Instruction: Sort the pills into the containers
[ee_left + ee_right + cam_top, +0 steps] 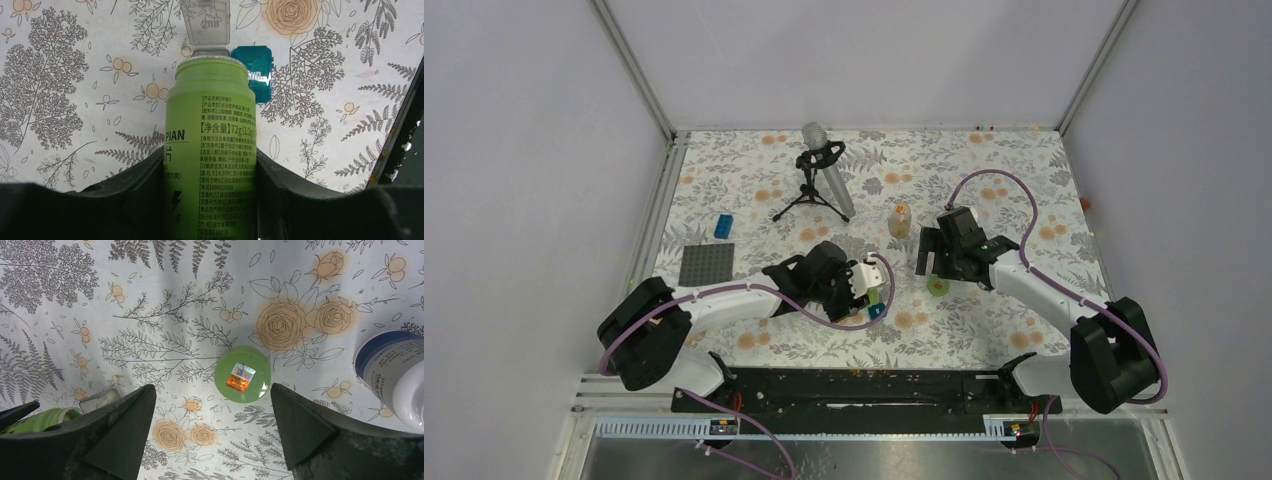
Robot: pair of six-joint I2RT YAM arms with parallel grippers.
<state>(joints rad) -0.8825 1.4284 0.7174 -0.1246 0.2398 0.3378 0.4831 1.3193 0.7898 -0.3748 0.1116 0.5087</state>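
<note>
The green cap [938,287] [242,374] lies below my right gripper, slightly to its right in the wrist view, so I need to bring the open fingertips down that way around its sides.
My left gripper [867,287] is shut on an open green pill bottle [212,145] and holds it tilted, mouth towards a pill organizer. The organizer shows a clear raised lid [205,25] and a teal compartment [257,70] just past the bottle's mouth. In the top view the teal compartment [876,311] lies right by the gripper. My right gripper [212,390] is open and empty above the table. The bottle's green cap [242,374], with a sticker on top, lies flat just beyond its fingertips and also shows in the top view [939,287]. No loose pills show.
A small bottle with an orange top [901,218] stands behind the right gripper [927,255]. A white bottle with a blue band [395,375] is at the right edge of the right wrist view. A microphone on a tripod [824,170], a blue brick [723,226] and a grey baseplate [707,266] stand at the back left.
</note>
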